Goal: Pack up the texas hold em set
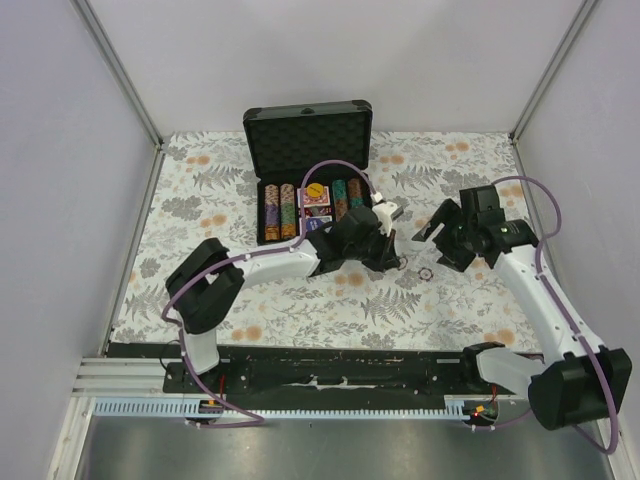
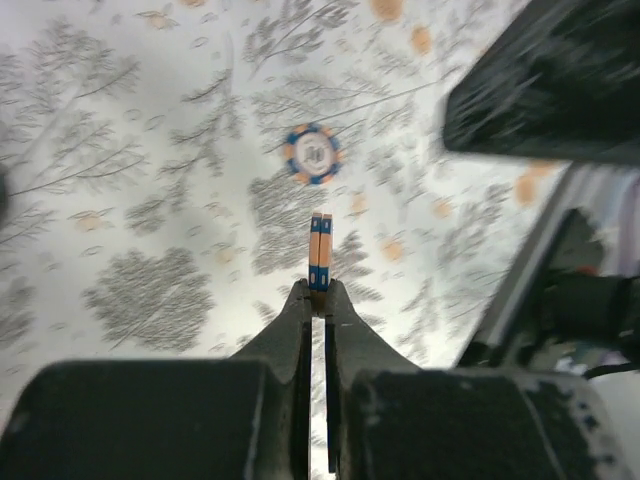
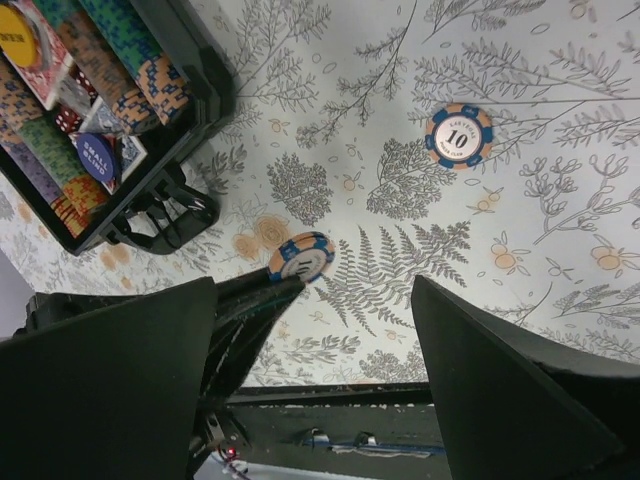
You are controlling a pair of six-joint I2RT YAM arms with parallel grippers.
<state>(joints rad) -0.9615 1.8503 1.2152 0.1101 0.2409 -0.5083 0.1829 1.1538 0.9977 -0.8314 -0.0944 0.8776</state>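
Observation:
My left gripper needs to move the pair of chips outward and to the left in the top view, to the near end of the brown chip row, so they join matching chips.
The dark grey briefcase (image 1: pixel 308 135) stands open at the back centre, with rows of multicoloured poker chips (image 1: pixel 280 210), card decks and a yellow button inside. My left gripper (image 2: pixel 320 290) is shut on two orange-and-blue chips (image 2: pixel 320 250) held on edge above the cloth. In the top view the left gripper (image 1: pixel 393 258) is just right of the case. One more orange-and-blue "10" chip (image 2: pixel 312 153) lies flat on the cloth; it also shows in the right wrist view (image 3: pixel 459 135) and the top view (image 1: pixel 427 271). My right gripper (image 1: pixel 432 230) is open and empty, above that spot.
In the right wrist view the case corner (image 3: pixel 205 90) shows chips, red dice (image 3: pixel 65 118), a blue "small blind" button (image 3: pixel 97 157) and the black handle (image 3: pixel 160 215). The right arm (image 2: pixel 540 80) hangs close to my left gripper. Grey walls enclose the floral cloth.

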